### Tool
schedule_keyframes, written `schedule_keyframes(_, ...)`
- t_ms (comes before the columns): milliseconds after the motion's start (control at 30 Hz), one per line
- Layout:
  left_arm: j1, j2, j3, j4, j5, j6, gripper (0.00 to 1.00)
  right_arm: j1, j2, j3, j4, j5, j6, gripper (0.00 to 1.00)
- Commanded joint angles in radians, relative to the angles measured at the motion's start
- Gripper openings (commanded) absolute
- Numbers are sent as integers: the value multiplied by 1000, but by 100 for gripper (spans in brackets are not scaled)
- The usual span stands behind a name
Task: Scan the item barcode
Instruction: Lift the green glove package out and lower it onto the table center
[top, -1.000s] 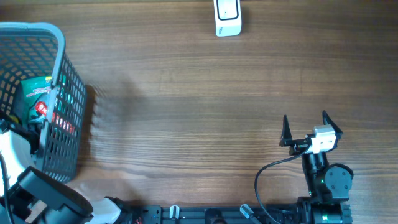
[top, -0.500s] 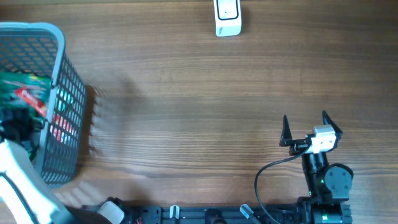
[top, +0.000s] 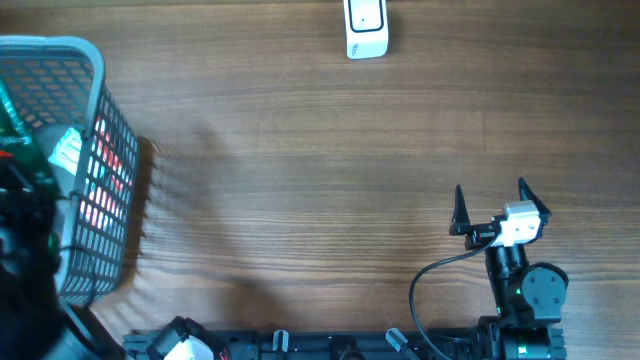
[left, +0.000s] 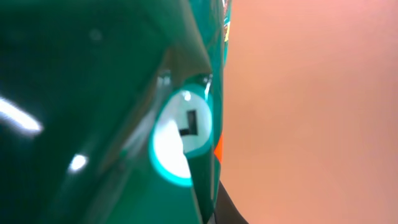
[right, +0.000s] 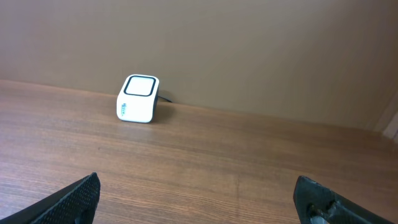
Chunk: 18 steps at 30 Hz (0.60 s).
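The packet should go past the basket's mesh side next in my left gripper, and then be released over the bare wood beside the basket (top: 98, 62).
The item is a glossy green packet (left: 93, 112) with a white round mark (left: 180, 134); it fills the left half of the left wrist view, pressed close to the camera. Overhead, its green edge (top: 10, 105) shows over the grey basket (top: 98, 62) at the far left, under my dark left arm (top: 22, 235); another item, a white one, lies in the basket. My left gripper is shut on the packet; only a dark finger edge (left: 229, 210) shows. The white scanner (top: 366, 28) (right: 138, 98) stands at the table's far edge. My right gripper (top: 490, 205) (right: 199, 199) stands open at the near right, holding nothing.
Red packaging (top: 100, 205) shows through the basket's mesh wall. A black cable (top: 430, 280) loops by the right arm's base. Bare wood lies between the basket, the scanner and the right gripper.
My left gripper has shut on the green packet, and the packet has shifted toward the far left over the basket. The right arm has not moved.
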Motion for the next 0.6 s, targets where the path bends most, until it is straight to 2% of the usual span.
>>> schedule_keyframes(0, -71, -61, 13, -16, 243, -6, 4, 8, -11, -1, 3, 13, -10, 100)
schedule_keyframes(133, -145, -64, 12, -165, 267, 10, 4, 8, -11, -1, 3, 13, -10, 100)
schedule_keyframes(300, -226, -64, -26, -409, 267, 174, 4, 8, -11, -1, 3, 13, -10, 100)
schedule_keyframes(433, -271, -64, -109, -457, 268, 243, 4, 8, -11, -1, 3, 13, -10, 100)
schedule_keyframes(567, -325, -64, -217, -433, 268, 251, 4, 8, -11, -1, 3, 13, -10, 100)
